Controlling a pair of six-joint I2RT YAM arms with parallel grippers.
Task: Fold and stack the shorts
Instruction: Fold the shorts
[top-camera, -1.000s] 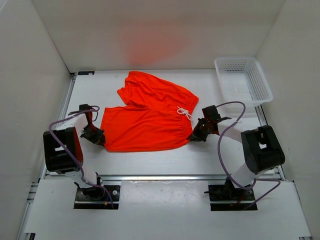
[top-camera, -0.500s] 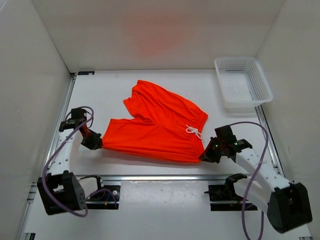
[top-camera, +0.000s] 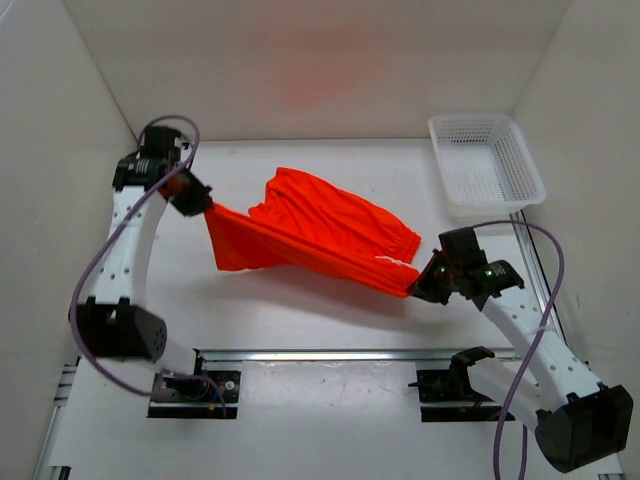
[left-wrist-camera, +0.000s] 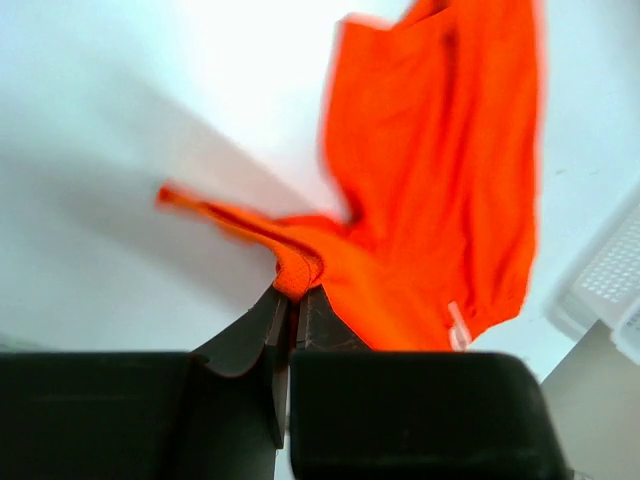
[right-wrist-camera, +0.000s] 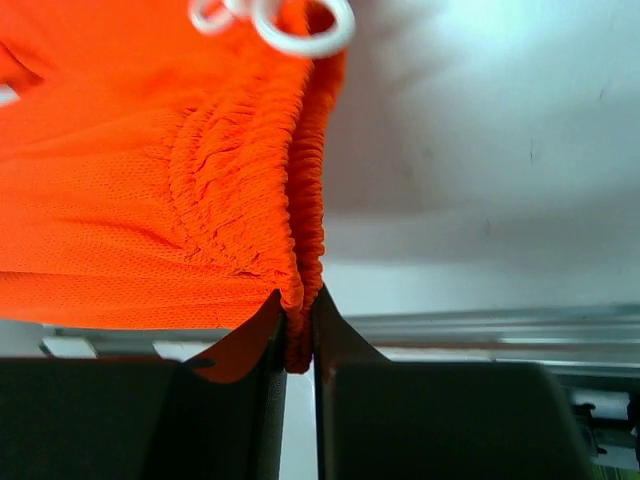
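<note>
My right gripper moves outward over the waistband's far end (top-camera: 410, 240) next and releases the cloth, because the far leg rests on the tabletop beyond the raised half.
The orange-red shorts (top-camera: 320, 235) hang stretched between my two grippers above the white table, folded lengthwise. My left gripper (top-camera: 200, 203) is shut on a leg hem corner at the far left and holds it raised; the pinched cloth (left-wrist-camera: 298, 275) shows in the left wrist view. My right gripper (top-camera: 418, 290) is shut on the elastic waistband (right-wrist-camera: 305, 270) at the right, lower and nearer. The white drawstring (right-wrist-camera: 300, 25) loops just beyond the pinched waistband. The far leg of the shorts (top-camera: 300, 190) rests on the table.
A white mesh basket (top-camera: 487, 165) stands at the back right corner, also at the right edge of the left wrist view (left-wrist-camera: 610, 290). White walls enclose the table on three sides. A metal rail (top-camera: 330, 354) runs along the near edge.
My left gripper has lifted and swung far back with the leg hem. My right gripper has lifted and moved toward the right front with the waistband. The near leg of the shorts has come off the table and stretched diagonally.
</note>
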